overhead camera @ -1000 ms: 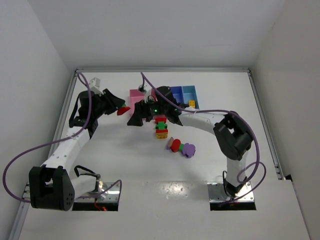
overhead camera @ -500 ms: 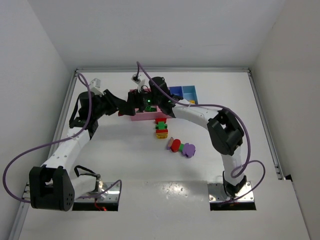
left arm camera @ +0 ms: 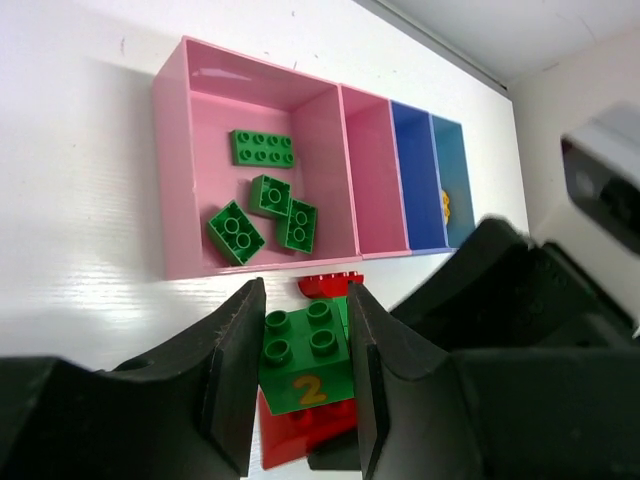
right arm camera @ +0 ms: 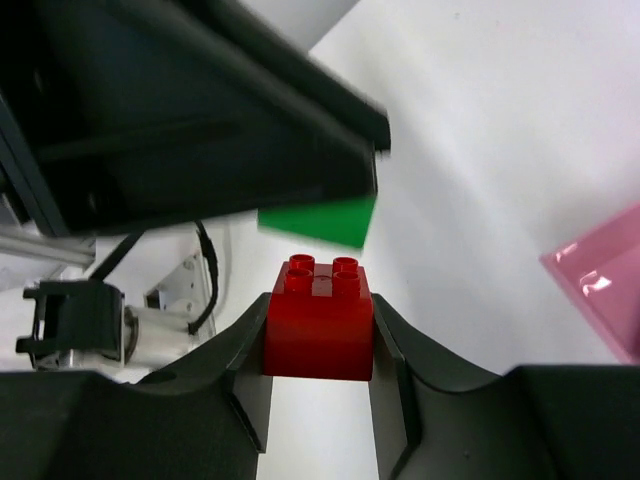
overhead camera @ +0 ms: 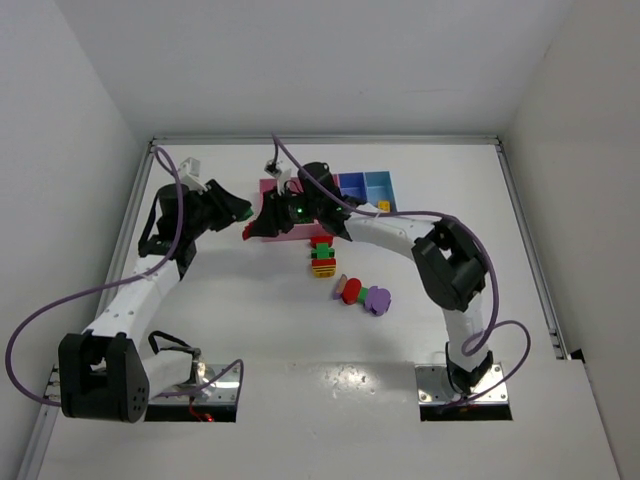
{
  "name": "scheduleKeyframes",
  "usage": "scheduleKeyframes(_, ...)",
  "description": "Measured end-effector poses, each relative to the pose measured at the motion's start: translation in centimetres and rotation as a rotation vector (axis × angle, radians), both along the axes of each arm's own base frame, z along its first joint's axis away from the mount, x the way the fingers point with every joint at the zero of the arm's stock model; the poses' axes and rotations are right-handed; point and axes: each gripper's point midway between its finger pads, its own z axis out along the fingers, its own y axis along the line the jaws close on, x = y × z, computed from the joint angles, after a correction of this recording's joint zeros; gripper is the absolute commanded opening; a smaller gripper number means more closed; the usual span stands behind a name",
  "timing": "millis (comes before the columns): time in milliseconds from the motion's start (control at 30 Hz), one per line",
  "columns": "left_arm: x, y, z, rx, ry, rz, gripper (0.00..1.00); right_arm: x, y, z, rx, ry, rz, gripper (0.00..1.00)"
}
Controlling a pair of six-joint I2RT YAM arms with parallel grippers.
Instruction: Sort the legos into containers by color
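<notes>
I should move my right gripper away from the green lego next, past the wide pink bin (left arm camera: 175,170) and over the narrow pink bin, since it is empty.
My left gripper (left arm camera: 305,305) is shut on a green lego (left arm camera: 305,350) marked with a yellow 2, held above the table left of the containers. Right under it, my right gripper (right arm camera: 320,305) is shut on a red lego (right arm camera: 318,325); a thin gap shows between red and green (right arm camera: 320,220) in the right wrist view. From above, the left gripper (overhead camera: 240,213) and right gripper (overhead camera: 255,229) meet tip to tip. The wide pink bin (left arm camera: 175,170) holds several green legos (left arm camera: 262,148). The light blue bin (left arm camera: 458,170) holds a yellow one (left arm camera: 445,205).
The narrow pink bin (left arm camera: 372,170) and the purple-blue bin (left arm camera: 415,170) lie between them. A red, green and yellow clump (overhead camera: 322,256) stands on the table below the bins. Red and purple pieces (overhead camera: 362,295) lie nearer the arm bases.
My right arm swung left from the clump to the left gripper and closed on the red lego under the green one. The left gripper kept its grip.
</notes>
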Motion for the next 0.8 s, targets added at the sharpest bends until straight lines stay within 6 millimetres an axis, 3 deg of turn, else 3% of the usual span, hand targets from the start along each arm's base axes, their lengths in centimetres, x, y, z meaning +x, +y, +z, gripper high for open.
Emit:
scheduleKeyframes(167, 0.2, 0.7, 0.2, 0.010, -0.008, 0.029, 0.00, -2.6, -2.6, -1.5, -0.048, 0.013, 0.004, 0.00)
scheduleKeyframes(267, 0.3, 1.3, 0.3, 0.025, -0.019, 0.045, 0.00, -4.0, -4.8, -0.8, -0.058, -0.012, -0.003, 0.00)
scheduleKeyframes(333, 0.3, 1.2, 0.2, 0.047, -0.024, 0.040, 0.00, -4.3, -6.3, 0.7, -0.049, -0.059, -0.019, 0.00)
scheduleKeyframes(467, 0.8, -0.7, 0.8, 0.102, -0.045, -0.012, 0.00, -1.0, -9.5, 3.6, -0.040, -0.181, -0.137, 0.00)
scheduleKeyframes(600, 2.7, -4.0, 1.6, 0.157, -0.067, -0.091, 0.00, 2.7, -12.5, 4.2, -0.073, -0.241, -0.268, 0.00)
scheduleKeyframes(667, 4.0, -5.4, 1.2, 0.185, -0.060, -0.117, 0.06, 3.9, -13.6, 3.8, -0.096, -0.250, -0.318, 0.00)
scheduleKeyframes(800, 6.4, -7.2, -1.6, 0.240, -0.004, -0.136, 0.24, 5.7, -15.4, 3.0, -0.132, -0.263, -0.390, 0.00)
